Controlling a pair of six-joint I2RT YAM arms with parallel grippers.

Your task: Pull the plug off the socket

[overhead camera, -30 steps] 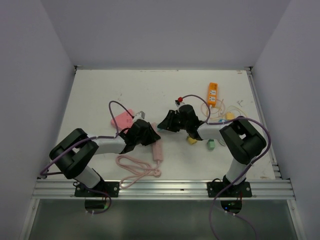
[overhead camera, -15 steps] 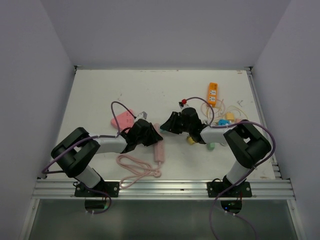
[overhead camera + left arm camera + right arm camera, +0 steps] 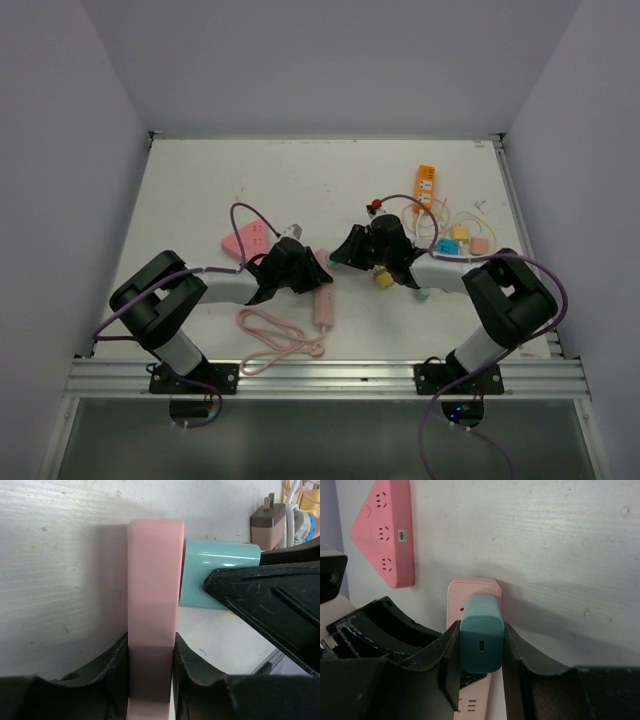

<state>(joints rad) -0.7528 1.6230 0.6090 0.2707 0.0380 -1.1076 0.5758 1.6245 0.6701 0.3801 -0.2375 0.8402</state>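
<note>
The pink power strip should next go toward the triangular socket in my left gripper and be released, as that bare tabletop is outward, to the gripper's left in the top view.
A pink power strip (image 3: 325, 302) lies on the white table, and a teal plug (image 3: 480, 640) stands in its far end. My left gripper (image 3: 300, 266) is shut on the strip's sides; the left wrist view shows the strip (image 3: 152, 580) between its fingers (image 3: 115, 667) and the plug (image 3: 217, 577) sticking out to the right. My right gripper (image 3: 348, 250) is shut on the teal plug, its fingers (image 3: 451, 650) pressed on both sides. The plug still sits against the strip (image 3: 472, 587). In the top view the plug is hidden between the two grippers.
A pink triangular socket (image 3: 245, 241) lies left of the left gripper. The strip's pink cord (image 3: 275, 335) coils near the front edge. An orange power strip (image 3: 426, 188), loose cables and several small plugs (image 3: 384, 281) lie at the right. A brown adapter (image 3: 268, 522) lies beyond the plug.
Both grippers and the strip have shifted a little to the right and toward the front. The right arm's elbow swung right. Both grips are unchanged.
</note>
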